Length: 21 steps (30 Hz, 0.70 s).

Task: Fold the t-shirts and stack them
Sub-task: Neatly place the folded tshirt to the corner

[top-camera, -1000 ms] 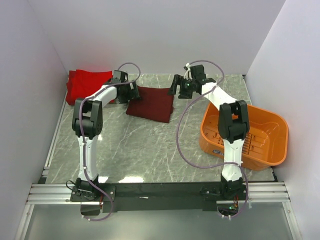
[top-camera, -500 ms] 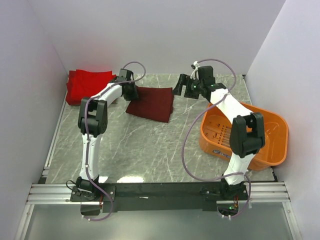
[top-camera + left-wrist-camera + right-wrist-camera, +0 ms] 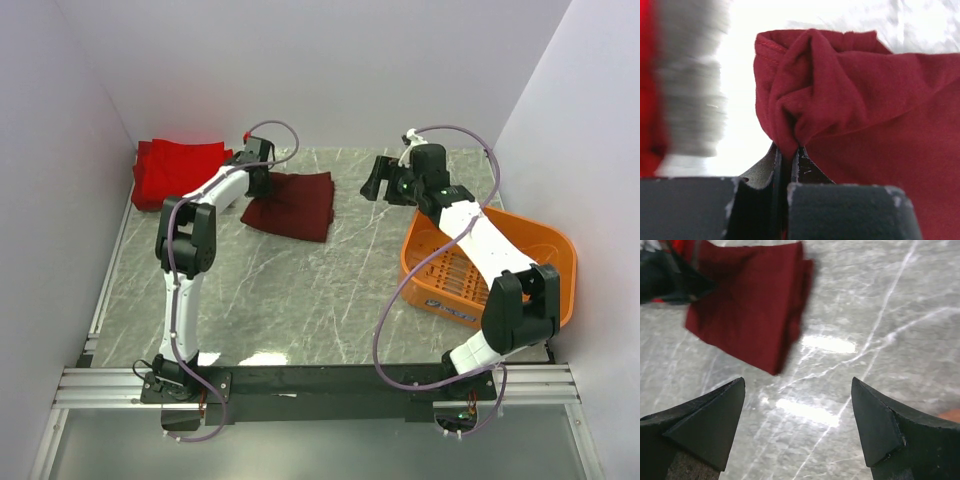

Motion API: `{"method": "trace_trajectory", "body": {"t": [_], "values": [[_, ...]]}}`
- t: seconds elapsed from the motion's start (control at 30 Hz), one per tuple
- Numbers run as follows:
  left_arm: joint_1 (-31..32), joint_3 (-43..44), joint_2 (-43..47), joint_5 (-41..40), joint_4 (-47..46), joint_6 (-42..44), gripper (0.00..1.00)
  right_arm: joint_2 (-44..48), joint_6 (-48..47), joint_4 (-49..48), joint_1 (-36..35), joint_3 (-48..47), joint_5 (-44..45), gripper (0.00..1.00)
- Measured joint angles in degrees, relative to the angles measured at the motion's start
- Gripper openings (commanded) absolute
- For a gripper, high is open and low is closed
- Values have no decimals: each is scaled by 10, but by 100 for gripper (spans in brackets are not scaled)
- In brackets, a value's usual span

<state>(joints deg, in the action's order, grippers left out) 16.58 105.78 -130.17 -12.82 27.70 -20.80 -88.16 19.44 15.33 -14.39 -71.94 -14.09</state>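
I will lift my left gripper, swing it left in the top view and let go onto the piled red t-shirts, because the maroon one is folded.
A folded dark maroon t-shirt (image 3: 292,204) lies on the marble table at the back centre. My left gripper (image 3: 262,182) is at its left edge, shut on a pinched fold of the maroon t-shirt (image 3: 840,100), as the left wrist view shows close up. Bright red t-shirts (image 3: 175,168) sit piled in the back left corner. My right gripper (image 3: 378,180) hangs open over bare marble to the right of the maroon t-shirt (image 3: 750,300), with nothing between its fingers (image 3: 715,415).
An orange plastic basket (image 3: 553,255) stands at the right, under the right arm's forearm. White walls close in the table on the left, back and right. Purple cables loop from both arms.
My left gripper has shut on the maroon t-shirt's left edge and the shirt has shifted slightly left. My right arm has swung to the right, away from the shirt, still open.
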Motion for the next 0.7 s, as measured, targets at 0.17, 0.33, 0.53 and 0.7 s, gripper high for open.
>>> {"method": "trace_trajectory", "body": {"t": [0.17,0.33,0.53,0.7], "values": [[-4,25,6,-78,-1,55,1,3,-9,0,0,10,24,93],[-5,46,10,-137,-8,112,1,4,-14,-2,0,16,42,93],[-7,68,30,-183,-10,169,1,4,-22,0,0,17,66,93],[-10,72,70,-208,-22,214,1,4,-26,3,0,17,76,93]]}}
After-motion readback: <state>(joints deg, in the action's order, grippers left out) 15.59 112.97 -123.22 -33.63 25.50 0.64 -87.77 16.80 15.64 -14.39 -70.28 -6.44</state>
